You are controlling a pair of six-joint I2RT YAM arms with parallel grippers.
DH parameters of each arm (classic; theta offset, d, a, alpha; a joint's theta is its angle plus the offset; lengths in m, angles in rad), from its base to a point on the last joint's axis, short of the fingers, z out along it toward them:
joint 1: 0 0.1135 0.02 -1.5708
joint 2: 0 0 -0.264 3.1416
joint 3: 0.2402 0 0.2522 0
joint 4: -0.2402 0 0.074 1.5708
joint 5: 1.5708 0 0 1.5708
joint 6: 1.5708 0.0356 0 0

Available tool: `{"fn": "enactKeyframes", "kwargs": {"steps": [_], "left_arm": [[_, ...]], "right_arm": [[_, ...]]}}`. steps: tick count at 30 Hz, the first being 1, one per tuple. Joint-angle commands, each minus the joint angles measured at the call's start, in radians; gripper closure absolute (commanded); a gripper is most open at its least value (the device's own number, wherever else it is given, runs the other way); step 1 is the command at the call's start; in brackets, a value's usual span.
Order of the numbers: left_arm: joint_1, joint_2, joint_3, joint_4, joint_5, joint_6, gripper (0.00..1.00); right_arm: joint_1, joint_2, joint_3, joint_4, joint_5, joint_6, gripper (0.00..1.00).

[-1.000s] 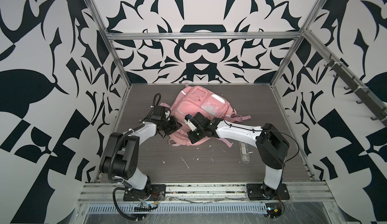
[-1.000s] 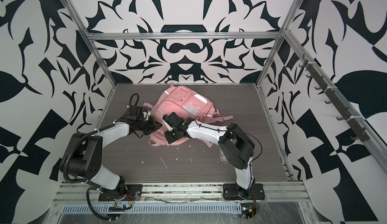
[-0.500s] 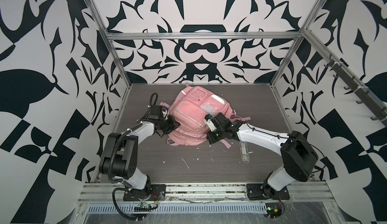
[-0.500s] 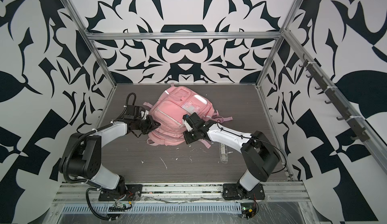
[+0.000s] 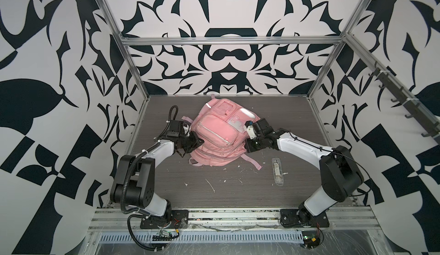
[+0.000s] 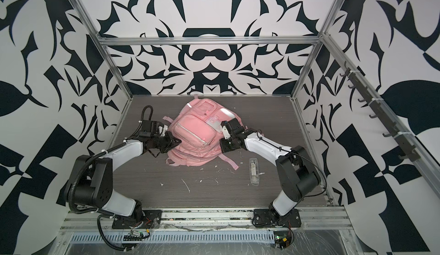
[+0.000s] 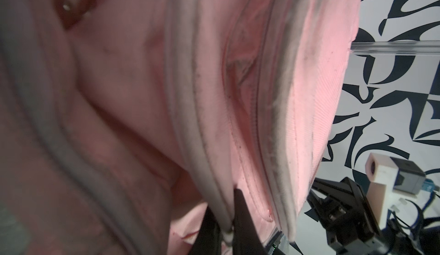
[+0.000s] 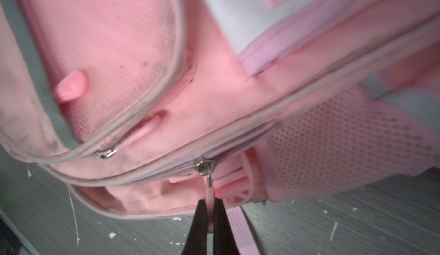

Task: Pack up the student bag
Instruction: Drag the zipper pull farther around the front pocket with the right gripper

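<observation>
I will next move my right gripper outward to the mesh pocket's edge [image 8: 264, 144], which is outward of it, and let go of the pull, because the zip goes on past its slider [image 8: 204, 165].
The student bag [image 5: 220, 132] [image 6: 195, 132], a pink backpack, lies mid-table in both top views. My left gripper [image 5: 199, 141] [image 6: 178, 142] is at its left side. In the left wrist view it [image 7: 227, 220] is shut on a grey piped edge [image 7: 214, 194] of the bag. My right gripper [image 5: 247, 145] [image 6: 222, 145] is at the bag's right lower side. In the right wrist view it [image 8: 209, 208] is shut on a pink zip pull [image 8: 210, 194] that hangs from a metal slider [image 8: 204, 165]. What is inside the bag is hidden.
A clear oblong case [image 5: 277, 170] [image 6: 254, 171] lies on the table right of the bag, near my right forearm. A loose pink strap [image 5: 254, 163] trails from the bag. White scraps [image 5: 210, 184] dot the front of the table. A hook rail [image 5: 404, 103] runs along the right wall.
My right gripper has travelled to the right along the bag's lower edge with the zip pull in it, and its elbow has swung out right. The left gripper has held its place.
</observation>
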Motion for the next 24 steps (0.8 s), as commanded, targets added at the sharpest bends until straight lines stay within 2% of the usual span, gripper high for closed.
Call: {"fn": "enactKeyframes", "kwargs": {"steps": [1,8,13,17,24], "left_arm": [[0.025,-0.035,-0.021,-0.023,-0.058,0.025,0.90],[0.026,-0.052,-0.019,-0.028,-0.060,0.026,0.90],[0.028,-0.056,-0.025,-0.032,-0.060,0.034,0.90],[0.042,-0.058,-0.030,-0.027,-0.055,0.032,0.90],[0.051,-0.062,-0.014,-0.023,-0.048,0.029,0.90]], "right_arm": [[-0.068,-0.007,0.063,-0.041,0.078,-0.020,1.00],[-0.147,0.072,0.152,-0.067,0.140,-0.034,1.00],[-0.159,0.116,0.181,-0.073,0.167,-0.037,1.00],[-0.182,0.135,0.188,-0.092,0.203,-0.040,1.00],[-0.183,0.120,0.156,-0.082,0.196,-0.037,1.00]]}}
